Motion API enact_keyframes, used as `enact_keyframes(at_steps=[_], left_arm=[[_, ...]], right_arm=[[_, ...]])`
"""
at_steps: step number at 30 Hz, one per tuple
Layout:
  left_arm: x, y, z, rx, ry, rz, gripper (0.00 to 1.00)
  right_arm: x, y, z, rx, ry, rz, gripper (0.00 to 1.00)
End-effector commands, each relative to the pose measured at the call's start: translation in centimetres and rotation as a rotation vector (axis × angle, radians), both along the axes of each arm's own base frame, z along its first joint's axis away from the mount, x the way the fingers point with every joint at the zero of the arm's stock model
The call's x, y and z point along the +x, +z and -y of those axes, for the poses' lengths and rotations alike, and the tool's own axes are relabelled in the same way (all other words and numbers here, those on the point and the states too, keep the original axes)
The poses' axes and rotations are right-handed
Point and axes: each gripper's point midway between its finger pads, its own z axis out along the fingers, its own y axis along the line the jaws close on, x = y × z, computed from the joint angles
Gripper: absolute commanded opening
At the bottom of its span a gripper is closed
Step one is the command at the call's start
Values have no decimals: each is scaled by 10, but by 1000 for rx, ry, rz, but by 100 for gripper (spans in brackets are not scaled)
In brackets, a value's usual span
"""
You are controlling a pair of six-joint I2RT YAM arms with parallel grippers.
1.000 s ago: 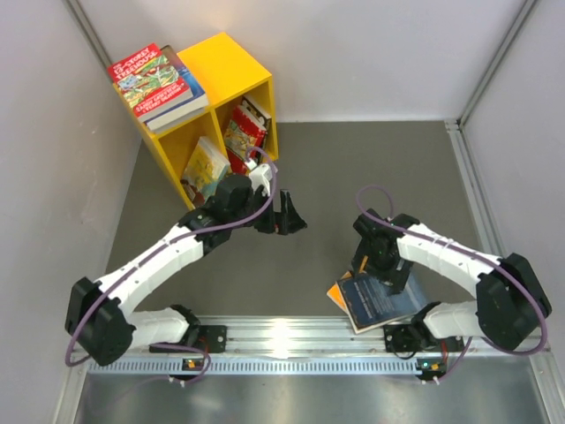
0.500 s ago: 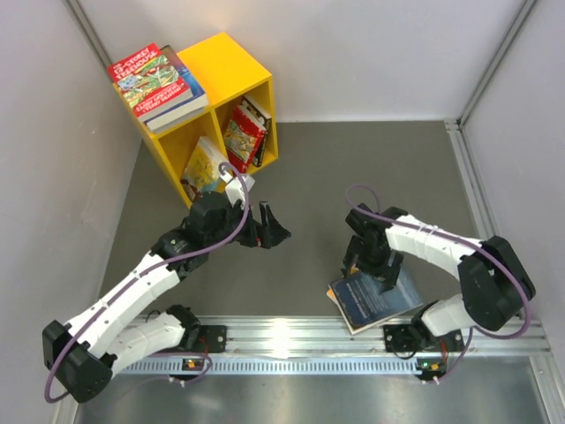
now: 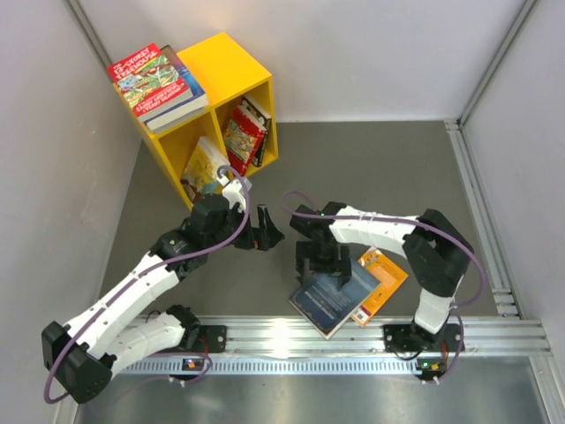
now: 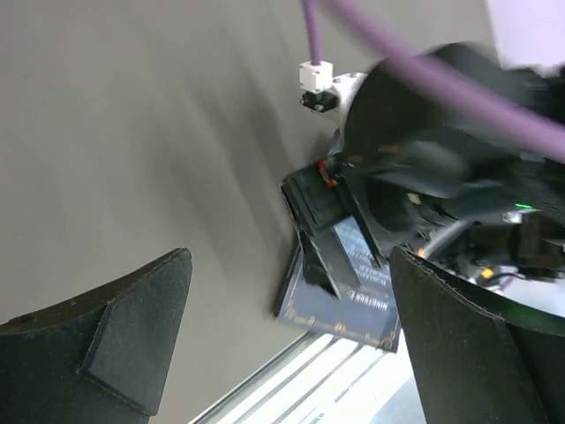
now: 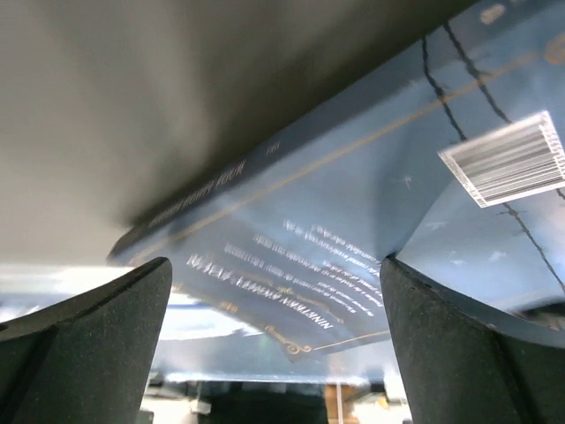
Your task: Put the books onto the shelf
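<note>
The robot's right gripper has its fingers over the blue book's broad cover, so it should turn to the right in the top view, onto the blue book's far corner by the orange book.
The yellow shelf (image 3: 231, 66) stands at the far left. A stack of books (image 3: 156, 82) lies on top of it, and more books stand in its left (image 3: 205, 166) and right (image 3: 244, 132) compartments. A dark blue book (image 3: 334, 302) lies flat near the front rail, partly over an orange book (image 3: 384, 278). My right gripper (image 3: 325, 267) is open, its fingers spread over the dark blue book (image 5: 335, 221) and its far edge. My left gripper (image 3: 267, 237) hangs open and empty just left of it. The left wrist view shows the same blue book (image 4: 353, 305) between its fingers (image 4: 132, 327).
White walls close in the grey table on the left, back and right. An aluminium rail (image 3: 282, 336) runs along the near edge, right beside the blue book. The two arms are close together at mid-table.
My right gripper swung left and the dark blue book slid left with it, uncovering the orange book. My left arm drew back from the shelf, then held still.
</note>
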Motion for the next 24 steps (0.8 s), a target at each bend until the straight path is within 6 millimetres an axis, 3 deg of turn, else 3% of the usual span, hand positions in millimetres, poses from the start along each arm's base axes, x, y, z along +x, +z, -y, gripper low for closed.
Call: enact_keyframes(at_steps=[1, 2, 3, 4, 5, 6, 7, 8, 9, 10, 13, 14, 18, 24], left_arm=[[6, 22, -9, 10, 35, 79, 99], [7, 22, -10, 14, 41, 82, 99], [8, 21, -11, 18, 49, 84, 99], [8, 21, -13, 16, 56, 87, 99], [8, 20, -12, 13, 58, 86, 99], [7, 16, -11, 11, 51, 76, 99], [8, 17, -8, -6, 45, 81, 99], [5, 15, -3, -18, 18, 69, 99], [6, 9, 2, -25, 1, 59, 99], [6, 4, 6, -28, -15, 41, 99], [2, -22, 19, -16, -72, -59, 99], [3, -27, 23, -16, -81, -73, 99], [3, -64, 34, 29, -128, -182, 99], [2, -99, 46, 42, -172, -265, 99]], right_arm=[[107, 66, -195, 856, 81, 531, 100], [108, 76, -193, 865, 88, 553, 100], [108, 105, -188, 899, 96, 601, 100], [109, 111, -178, 887, 103, 629, 100], [110, 128, -158, 850, 80, 672, 100], [109, 125, -143, 815, 73, 686, 100], [114, 141, -117, 779, 30, 736, 100], [115, 140, -99, 734, 3, 745, 100], [126, 129, -69, 638, -76, 775, 100], [116, 125, -44, 574, -102, 748, 100], [107, 100, 2, 436, -152, 709, 100], [101, 97, 10, 420, -155, 702, 100], [67, 49, 39, 303, -206, 562, 100], [47, 18, 67, 220, -304, 516, 100]])
